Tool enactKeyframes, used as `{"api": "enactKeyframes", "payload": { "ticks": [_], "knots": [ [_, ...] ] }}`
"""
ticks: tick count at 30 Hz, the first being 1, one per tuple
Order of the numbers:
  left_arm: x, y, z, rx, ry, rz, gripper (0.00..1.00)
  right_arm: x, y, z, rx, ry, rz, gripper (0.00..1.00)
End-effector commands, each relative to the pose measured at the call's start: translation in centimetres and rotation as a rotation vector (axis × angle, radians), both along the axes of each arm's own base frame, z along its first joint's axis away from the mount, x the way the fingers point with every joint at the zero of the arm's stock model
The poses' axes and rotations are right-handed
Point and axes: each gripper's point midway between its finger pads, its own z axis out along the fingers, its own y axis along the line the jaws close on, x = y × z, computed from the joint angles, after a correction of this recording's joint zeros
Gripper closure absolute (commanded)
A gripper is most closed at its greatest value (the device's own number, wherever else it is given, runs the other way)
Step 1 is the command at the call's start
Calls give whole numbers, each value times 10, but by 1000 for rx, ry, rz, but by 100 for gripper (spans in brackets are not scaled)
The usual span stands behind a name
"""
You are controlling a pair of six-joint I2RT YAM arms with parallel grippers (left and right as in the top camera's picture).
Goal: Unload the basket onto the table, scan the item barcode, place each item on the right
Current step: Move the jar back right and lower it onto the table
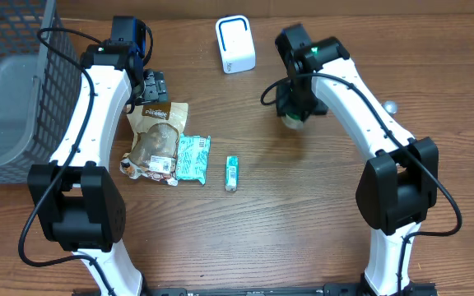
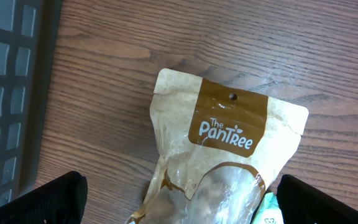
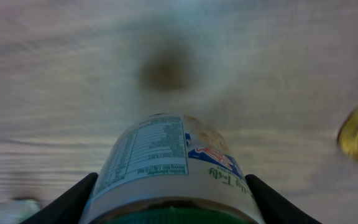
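Next, my right gripper lowers back and to the right in the overhead view and releases the jar [image 1: 291, 122], since bare wood lies below it there.
My right gripper [image 1: 293, 115] is shut on a jar [image 3: 166, 155] with a white printed label and a green lid; its fingers [image 3: 73, 199] press both sides of the jar. In the overhead view the jar [image 1: 291, 122] shows only as a pale spot under the gripper, held over the wood. A white scanner box [image 1: 235, 44] stands at the back centre, left of the right gripper. My left gripper [image 1: 153, 86] is open, hanging over the top of a brown "The PanTree" pouch [image 2: 229, 143] that lies flat on the table, fingers [image 2: 48, 202] wide on either side.
A teal packet [image 1: 192, 156] lies against the pouch's right side, and a small teal tube [image 1: 232, 173] lies further right. A grey plastic basket [image 1: 15, 82] fills the far left. A small silvery object [image 1: 392, 106] sits by the right arm.
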Motion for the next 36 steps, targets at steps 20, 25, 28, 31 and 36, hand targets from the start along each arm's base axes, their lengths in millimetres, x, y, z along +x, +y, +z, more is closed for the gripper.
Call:
{"api": "enactKeyframes", "payload": {
  "ticks": [20,25,28,31,36],
  "knots": [
    [3,0,6,12,-18,0,1,-39,-54,-60,-61,162,-180,70],
    [3,0,6,12,-18,0,1,-39,-54,-60,-61,160,-181,69],
    [3,0,6,12,-18,0,0,-37,-54,-60,-58,153,-181,69],
    [3,0,6,12,-18,0,0,-36,-54,-60,-57,150,-181,65],
    [3,0,6,12,-18,0,1,-31,-52,-61,-50,129,-181,64]
  ]
}}
